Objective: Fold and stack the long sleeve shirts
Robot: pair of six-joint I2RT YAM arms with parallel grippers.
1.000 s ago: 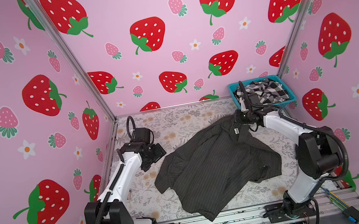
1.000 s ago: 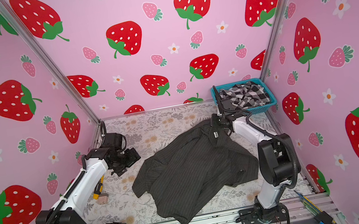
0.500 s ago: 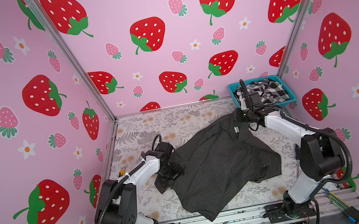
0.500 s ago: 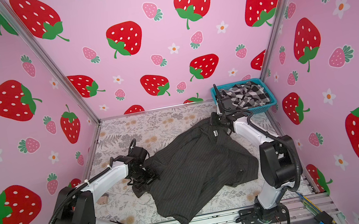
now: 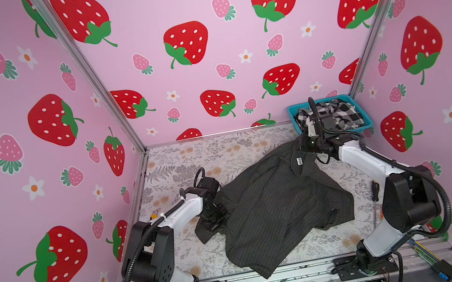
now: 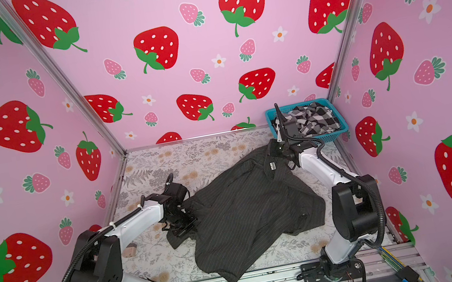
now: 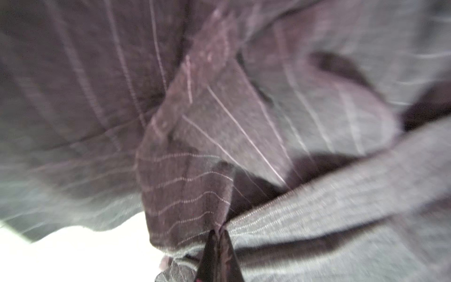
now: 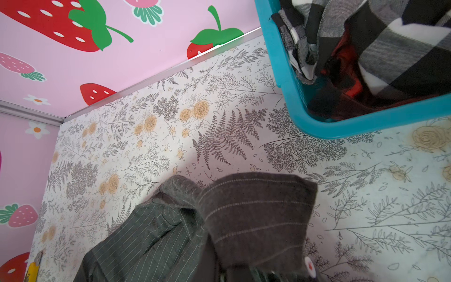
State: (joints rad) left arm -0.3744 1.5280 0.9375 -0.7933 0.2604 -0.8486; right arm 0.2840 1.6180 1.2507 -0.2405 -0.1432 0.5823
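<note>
The shirt's near tip overlaps the metal bar, so my right gripper should next pull its collar end outward onto the bare tabletop point(image 5: 282, 136) point(image 8: 239, 124) beside the basket and release it.
A dark pinstriped long sleeve shirt point(image 5: 274, 208) point(image 6: 247, 213) lies crumpled across the middle of the table in both top views. My left gripper point(image 5: 214, 222) point(image 6: 182, 228) sits at the shirt's left edge. In the left wrist view its gripper point(image 7: 219, 235) is shut on a fold of the striped cloth point(image 7: 185, 185). My right gripper point(image 5: 302, 147) point(image 6: 273, 150) is at the collar end, far right, shut on the shirt. The cloth point(image 8: 256, 219) drapes over its jaws and hides them in the right wrist view. A black-and-white checked shirt point(image 5: 336, 116) point(image 8: 390, 48) lies bunched in the basket.
A blue basket point(image 5: 291, 113) point(image 6: 269, 118) point(image 8: 280, 73) stands in the far right corner, right behind the right gripper. Pink strawberry walls close in three sides. A small pinkish object point(image 6: 129, 251) lies beside the left arm. A metal rail point(image 5: 274, 277) runs along the front edge.
The left arm swung in from the table's left side to the shirt's left edge, and its open jaws closed on the cloth. The right arm stayed at the collar.
</note>
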